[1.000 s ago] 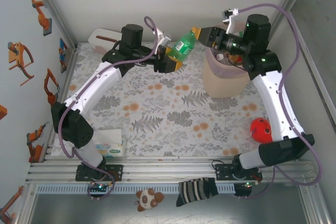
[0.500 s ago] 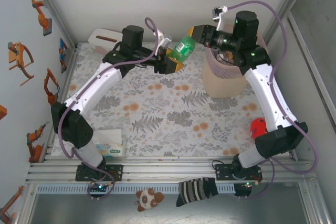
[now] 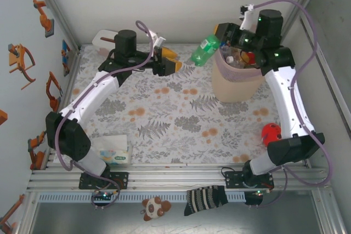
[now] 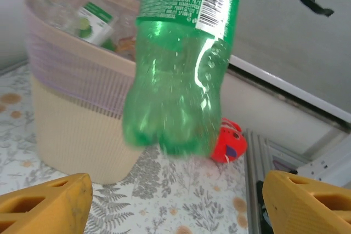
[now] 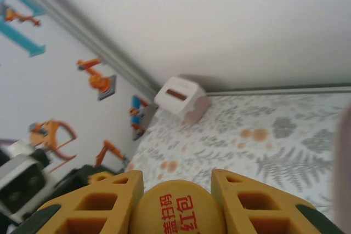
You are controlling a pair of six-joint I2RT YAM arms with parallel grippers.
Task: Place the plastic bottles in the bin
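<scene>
The bin's opening (image 3: 239, 59) is below my right gripper, which should next swing farther over the bin, away from my left gripper, and lower to release the bottle.
A green plastic bottle (image 3: 204, 51) hangs tilted in the air just left of the bin (image 3: 237, 84). My right gripper (image 3: 220, 38) is shut on its neck end. In the right wrist view the bottle's yellow cap (image 5: 178, 211) sits squeezed between the two yellow fingers (image 5: 98, 204) of that gripper (image 5: 176, 190). My left gripper (image 3: 169, 61) stands open to the left of the bottle, apart from it. From the left wrist, the green bottle (image 4: 181, 75) hangs above the wide-open gripper (image 4: 175, 212), with the bin (image 4: 71, 108) behind it. Several bottles (image 3: 240, 56) lie inside the bin.
A white tissue box (image 3: 104, 39) stands at the back left, and a soft tissue pack (image 3: 113, 155) lies near the left base. A red toy (image 3: 272, 134) sits on the right of the mat. A striped sock (image 3: 205, 197) and a plush toy (image 3: 155, 206) lie below the rail.
My left gripper has let go of the green bottle and drawn back to the left. My right gripper, shut on the bottle, has carried it rightward to the bin's rim.
</scene>
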